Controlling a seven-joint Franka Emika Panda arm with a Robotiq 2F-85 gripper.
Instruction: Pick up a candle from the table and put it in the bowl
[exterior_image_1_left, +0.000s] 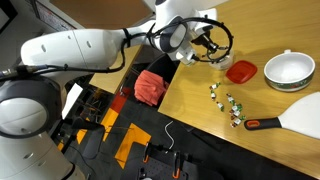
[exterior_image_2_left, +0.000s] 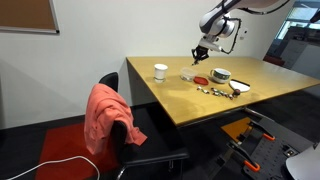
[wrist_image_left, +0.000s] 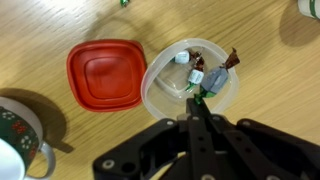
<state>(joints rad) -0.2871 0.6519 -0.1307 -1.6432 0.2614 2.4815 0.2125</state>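
Observation:
My gripper needs to go down next toward the pale inside of the bowl (exterior_image_1_left: 219, 61) (wrist_image_left: 188, 82) and let go of the candy's green wrapper end, because the candy is already hanging over the bowl.
In the wrist view my gripper (wrist_image_left: 196, 97) is shut, pinching the green edge of a white-and-green candy (wrist_image_left: 208, 78) just over the small clear plastic bowl (wrist_image_left: 152, 92). The bowl's pale inside also holds a white piece (wrist_image_left: 182, 58) and a dark piece (wrist_image_left: 232, 60). In an exterior view the gripper (exterior_image_1_left: 206, 47) hangs over the far part of the table. Several more candies (exterior_image_1_left: 228, 101) lie loose on the wood; they show in both exterior views (exterior_image_2_left: 215, 91). The gripper (exterior_image_2_left: 201, 52) hovers above the table's far side.
A red lid-like dish (wrist_image_left: 105, 75) lies right beside the bowl (exterior_image_1_left: 240, 71). A large white bowl (exterior_image_1_left: 288, 70) stands past it. A spatula with an orange-and-black handle (exterior_image_1_left: 264, 123) lies near the candies. A white cup (exterior_image_2_left: 160, 71) stands apart. A red cloth (exterior_image_1_left: 150, 87) hangs over the chair.

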